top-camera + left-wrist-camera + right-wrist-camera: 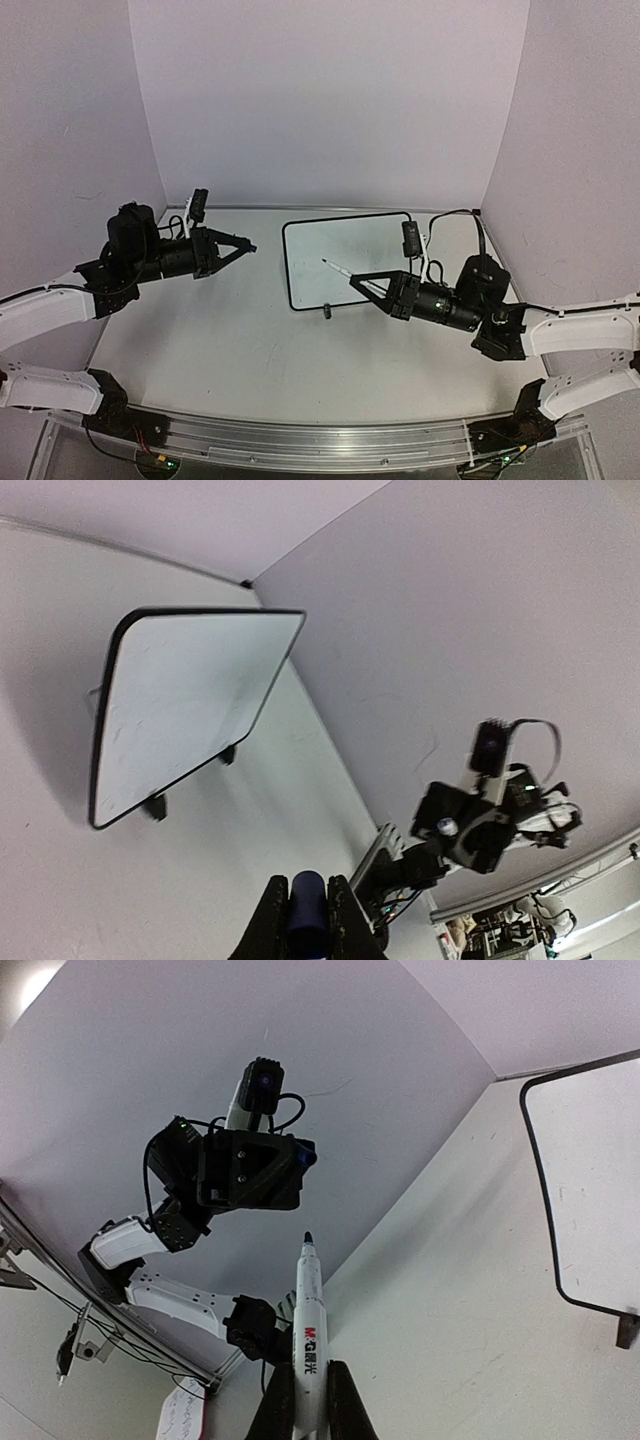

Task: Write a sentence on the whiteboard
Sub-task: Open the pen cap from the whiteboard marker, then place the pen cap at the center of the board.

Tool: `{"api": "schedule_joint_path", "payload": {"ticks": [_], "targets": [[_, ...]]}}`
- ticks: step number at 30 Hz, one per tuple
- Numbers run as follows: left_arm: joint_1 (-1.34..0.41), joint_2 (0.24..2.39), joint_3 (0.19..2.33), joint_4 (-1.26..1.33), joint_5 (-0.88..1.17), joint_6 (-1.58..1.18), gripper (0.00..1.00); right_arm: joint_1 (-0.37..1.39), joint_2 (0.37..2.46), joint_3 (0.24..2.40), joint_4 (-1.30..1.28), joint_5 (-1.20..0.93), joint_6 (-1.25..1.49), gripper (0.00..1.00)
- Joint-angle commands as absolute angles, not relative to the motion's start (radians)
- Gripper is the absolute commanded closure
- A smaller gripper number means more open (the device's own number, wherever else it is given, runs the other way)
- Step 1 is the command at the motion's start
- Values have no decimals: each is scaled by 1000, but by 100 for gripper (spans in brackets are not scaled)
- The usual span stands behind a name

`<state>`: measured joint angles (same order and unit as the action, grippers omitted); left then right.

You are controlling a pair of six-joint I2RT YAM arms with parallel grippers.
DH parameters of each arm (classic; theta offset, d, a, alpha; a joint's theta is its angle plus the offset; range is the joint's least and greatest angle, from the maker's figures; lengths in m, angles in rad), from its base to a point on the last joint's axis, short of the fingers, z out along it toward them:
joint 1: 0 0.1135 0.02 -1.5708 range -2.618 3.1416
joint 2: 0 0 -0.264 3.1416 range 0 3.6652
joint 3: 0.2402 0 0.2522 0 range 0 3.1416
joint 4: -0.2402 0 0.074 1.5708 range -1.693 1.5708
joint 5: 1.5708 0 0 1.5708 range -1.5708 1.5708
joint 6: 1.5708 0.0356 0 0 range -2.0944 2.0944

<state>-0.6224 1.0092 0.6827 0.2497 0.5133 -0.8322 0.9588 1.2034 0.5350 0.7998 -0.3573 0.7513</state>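
Next, my left gripper lowers and draws back to release the dark blue cap, since the clear tabletop nearer the bar [273,348] lies below and back from it.
The whiteboard [350,255] lies at the table's middle back, framed in thin black, with a small black foot [327,311] at its near edge. Its face is blank in every view [185,700] [600,1190]; no sentence shows on it. My right gripper [355,281] [309,1370] hovers by the board's near right part, shut on a white uncapped marker [338,268] [310,1330] whose dark tip points left over the board. My left gripper [250,246] [306,882] hangs left of the board, apart from it, shut on a dark blue marker cap [307,905].
Lilac walls close in the table at the back and on both sides. An aluminium rail [320,435] runs along the near edge between the arm bases. A slip of paper with writing [185,1415] hangs below the table's left side.
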Motion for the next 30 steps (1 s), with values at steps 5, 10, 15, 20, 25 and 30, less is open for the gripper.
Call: {"api": "schedule_joint_path", "payload": {"ticks": [5, 10, 15, 20, 25, 30], "targets": [[-664, 1185, 670, -6, 391, -709, 100, 955, 1136, 689, 375, -206, 548, 100], [-722, 1294, 674, -5, 355, -683, 100, 954, 1140, 675, 347, -126, 534, 100], [-802, 1400, 701, -25, 292, -660, 100, 954, 1168, 676, 348, -112, 540, 100], [-816, 1489, 683, 59, 317, -702, 100, 954, 1199, 691, 347, -120, 535, 100], [-816, 1565, 718, 30, 300, -706, 99, 955, 1230, 712, 347, -140, 533, 100], [-816, 1607, 744, -23, 261, -708, 89, 956, 1247, 721, 346, -148, 529, 100]]}}
